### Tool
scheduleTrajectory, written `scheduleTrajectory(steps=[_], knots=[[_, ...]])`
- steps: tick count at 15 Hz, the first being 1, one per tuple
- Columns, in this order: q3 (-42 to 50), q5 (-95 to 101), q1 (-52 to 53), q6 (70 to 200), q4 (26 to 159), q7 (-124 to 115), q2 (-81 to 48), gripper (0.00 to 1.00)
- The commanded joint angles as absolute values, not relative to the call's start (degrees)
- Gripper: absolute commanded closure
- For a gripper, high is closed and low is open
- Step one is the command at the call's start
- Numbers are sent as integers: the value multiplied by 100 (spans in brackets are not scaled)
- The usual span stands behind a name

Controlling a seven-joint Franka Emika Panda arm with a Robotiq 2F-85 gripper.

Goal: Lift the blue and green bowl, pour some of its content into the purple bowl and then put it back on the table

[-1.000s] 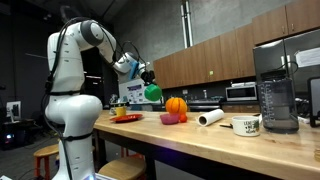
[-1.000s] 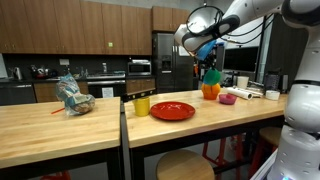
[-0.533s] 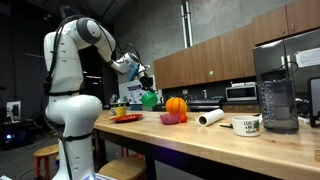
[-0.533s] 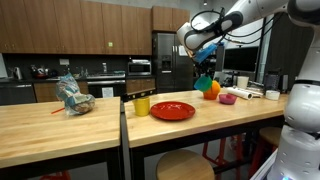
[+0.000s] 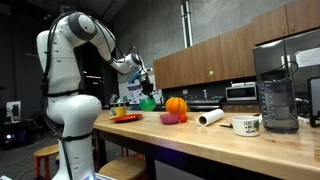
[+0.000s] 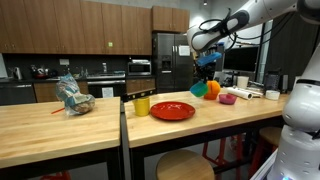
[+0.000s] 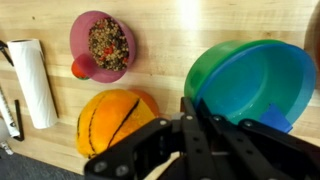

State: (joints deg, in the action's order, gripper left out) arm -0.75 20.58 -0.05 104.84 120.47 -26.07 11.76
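I will move my gripper down to the bare tabletop (image 6: 199, 103) beside the red plate and turn the tilted blue and green bowl level. Then I will let go of the bowl's rim.
My gripper (image 7: 197, 108) is shut on the near rim of the blue and green bowl (image 7: 250, 80), which is green outside and blue inside. In both exterior views the gripper (image 5: 141, 78) (image 6: 207, 66) holds the bowl (image 5: 148, 101) (image 6: 199, 88) low over the table (image 5: 200, 137), beside the orange ball (image 7: 115, 120). The purple bowl (image 7: 103, 45) holds dark speckled bits and sits on the table beyond the ball. It shows in an exterior view (image 5: 171, 119) too.
A paper towel roll (image 7: 35, 80) (image 5: 210, 117) lies past the purple bowl. A red plate (image 6: 172, 110) and a yellow cup (image 6: 142, 105) stand on the arm's side. A mug (image 5: 246, 125) and a blender (image 5: 275, 95) stand at the far end. A bag (image 6: 75, 97) lies on the other counter.
The gripper has carried the green bowl down and away from the orange ball and purple bowl, towards the table top. The bowl is more level now.
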Motion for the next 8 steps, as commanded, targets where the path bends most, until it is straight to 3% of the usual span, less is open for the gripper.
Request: scheduleTrajectory(steps=[1,8], knots=[[31,1557,-142,11000,12549,-2382,1608,98],[124,916,-304,11723,13149,-2179,1733,98]])
